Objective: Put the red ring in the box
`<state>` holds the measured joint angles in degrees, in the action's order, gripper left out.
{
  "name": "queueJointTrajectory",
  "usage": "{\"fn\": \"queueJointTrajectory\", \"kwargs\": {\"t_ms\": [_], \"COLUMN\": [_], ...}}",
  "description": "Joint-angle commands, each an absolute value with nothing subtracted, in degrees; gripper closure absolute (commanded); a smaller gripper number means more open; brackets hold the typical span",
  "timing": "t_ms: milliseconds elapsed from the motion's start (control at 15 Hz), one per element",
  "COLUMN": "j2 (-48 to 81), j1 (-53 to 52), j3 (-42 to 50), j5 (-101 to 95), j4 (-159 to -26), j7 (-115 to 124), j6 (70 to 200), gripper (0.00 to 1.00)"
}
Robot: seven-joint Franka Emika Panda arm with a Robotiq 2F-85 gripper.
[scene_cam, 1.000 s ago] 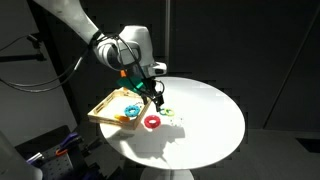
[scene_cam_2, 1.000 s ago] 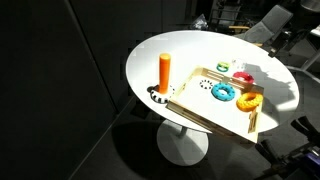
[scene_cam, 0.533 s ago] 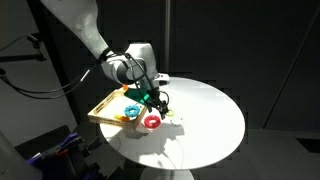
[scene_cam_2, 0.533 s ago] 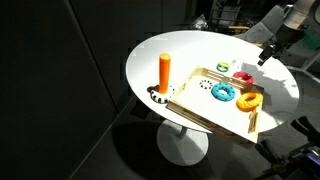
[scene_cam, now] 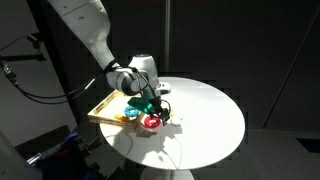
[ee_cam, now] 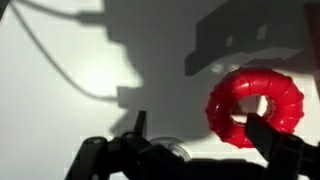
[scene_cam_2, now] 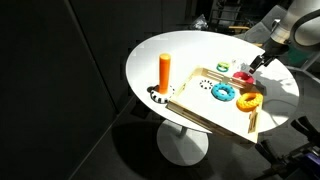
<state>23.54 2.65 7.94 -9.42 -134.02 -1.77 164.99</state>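
Observation:
My gripper needs to go down next, open, onto the rim of the red ring between its fingers, because the end of one finger is outside the ring and the end of the other lines up with the ring's hole.
The red ring lies flat on the white table, at the right of the wrist view. In both exterior views it sits just outside the box, next to its rim. My gripper is open and low over the ring. One finger stands left of the ring; the other finger is at the ring's hole and near rim. The gripper also shows in both exterior views. The box is a shallow light-wood tray.
A blue-teal ring and an orange-yellow ring lie in the tray. A small green ring lies beside it. An orange cylinder stands upright at the tray's corner. The round white table drops off all around.
My gripper has come down and moved towards the red ring, from above the tray's edge to right over the ring. The ring has not moved.

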Motion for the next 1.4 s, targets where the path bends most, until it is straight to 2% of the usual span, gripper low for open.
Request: {"fn": "queueJointTrajectory", "kwargs": {"t_ms": [0,533,600,667,1200,1333], "j2": [26.64,30.61,30.84,31.11,29.22,27.36], "j1": [2.65,2.78,2.68,2.58,1.73,1.71], "j3": [7.39,6.15,6.24,6.42,7.6,7.53], "j5": [-8.24,-6.97,-7.03,-7.1,-7.29,-7.13], "j4": [-131.9,-129.31,-129.05,-128.74,-128.0,-128.02], "j7": [-1.21,-1.7,-1.64,-1.53,-0.54,-0.31], "j6": [166.1,167.75,167.5,167.22,165.25,164.7], "gripper": [0.0,0.0,0.25,0.27,0.92,0.91]}}
